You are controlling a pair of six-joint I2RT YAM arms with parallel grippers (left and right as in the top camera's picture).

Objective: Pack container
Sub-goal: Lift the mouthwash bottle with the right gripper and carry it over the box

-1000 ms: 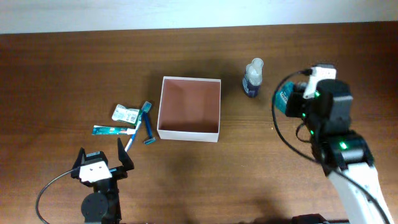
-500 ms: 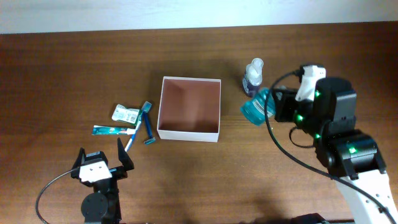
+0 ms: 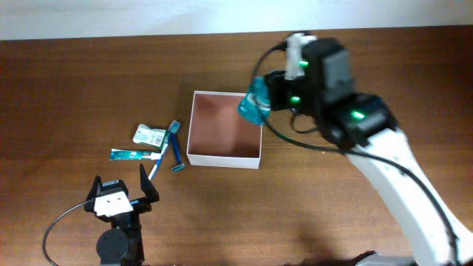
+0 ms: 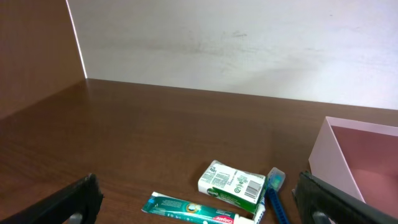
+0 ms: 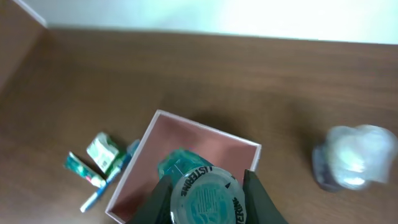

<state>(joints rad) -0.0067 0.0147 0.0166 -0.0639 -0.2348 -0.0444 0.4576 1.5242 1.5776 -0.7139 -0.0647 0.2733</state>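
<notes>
My right gripper holds the mouthwash bottle. Next, I will turn the gripper and move the bottle over the container, then lower it into the container's far corner by the clear bottle.
The container, a shallow white-walled box with a pinkish-brown inside, sits mid-table. Above its far right corner hangs a teal mouthwash bottle, with my right gripper shut on its cap end. In the right wrist view the bottle points down over the container, and the gripper has a finger on each side of the cap. My left gripper stands open near the table's front left, nothing between its fingers. The container's left wall shows at the right of the left wrist view.
Left of the container lie a green-and-white soap packet, a toothpaste tube, a blue razor and a toothbrush. A small clear bottle stands right of the container; my right arm hides it from overhead.
My right arm has swung left and away from me, carrying the teal bottle from beside the small clear bottle to above the container's far right corner. The left arm has not moved.
</notes>
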